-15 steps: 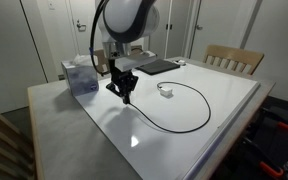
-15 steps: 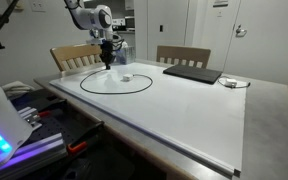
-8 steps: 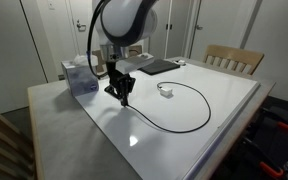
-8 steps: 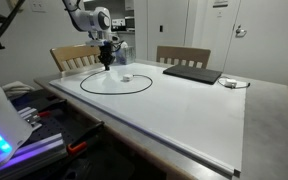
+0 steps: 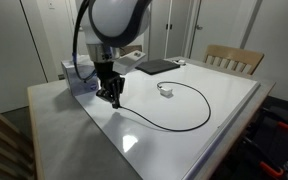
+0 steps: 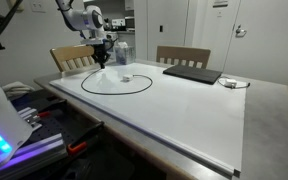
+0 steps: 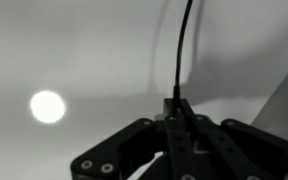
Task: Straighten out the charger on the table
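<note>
My gripper draws the cable's end away from the white block to the table's edge by the grey surface next, before the cable lies straight.
The charger is a small white plug block [image 5: 166,91] joined to a thin black cable [image 5: 199,118] that lies in a wide loop on the glossy white table [image 5: 229,100]. In an exterior view the block [image 6: 124,78] and the cable loop [image 6: 114,92] lie at the table's far left. My gripper [image 5: 113,99] is shut on the cable's free end, just above the table. In the wrist view the fingers [image 7: 187,118] are pressed together around the cable [image 7: 182,50], which runs up and away from them.
A flat dark laptop-like slab [image 5: 156,66] lies at the back, also seen in an exterior view [image 6: 192,74]. A tissue box [image 5: 80,76] stands close beside my gripper. Wooden chairs [image 5: 234,58] stand at the table's sides. A cable end [image 6: 234,83] lies near the slab.
My gripper has moved left, toward the table's left edge, pulling the cable end with it. The plug block has not moved.
</note>
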`<state>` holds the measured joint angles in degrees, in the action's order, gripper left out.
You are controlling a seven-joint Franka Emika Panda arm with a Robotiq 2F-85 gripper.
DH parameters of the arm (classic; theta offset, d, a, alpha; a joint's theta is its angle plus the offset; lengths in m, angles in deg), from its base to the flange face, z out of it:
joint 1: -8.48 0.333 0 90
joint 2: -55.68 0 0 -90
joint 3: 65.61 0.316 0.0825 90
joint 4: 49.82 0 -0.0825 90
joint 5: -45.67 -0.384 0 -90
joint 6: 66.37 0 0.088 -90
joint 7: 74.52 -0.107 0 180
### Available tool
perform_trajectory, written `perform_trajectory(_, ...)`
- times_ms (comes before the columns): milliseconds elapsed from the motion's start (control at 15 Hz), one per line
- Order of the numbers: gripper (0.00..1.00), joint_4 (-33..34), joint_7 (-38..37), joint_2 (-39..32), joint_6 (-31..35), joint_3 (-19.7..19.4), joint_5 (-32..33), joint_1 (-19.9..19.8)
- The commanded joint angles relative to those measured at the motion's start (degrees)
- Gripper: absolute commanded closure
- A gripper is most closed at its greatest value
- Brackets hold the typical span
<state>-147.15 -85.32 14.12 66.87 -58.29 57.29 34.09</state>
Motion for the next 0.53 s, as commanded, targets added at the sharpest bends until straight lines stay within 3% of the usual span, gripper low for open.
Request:
perform_trajectory(0,0.98,5.16,6.1,-2.74,-1.98,0.56,4.51,2.05)
perform_trajectory(467,0.98,13.83,16.42,-8.65,0.0,3.3,4.19,0.79)
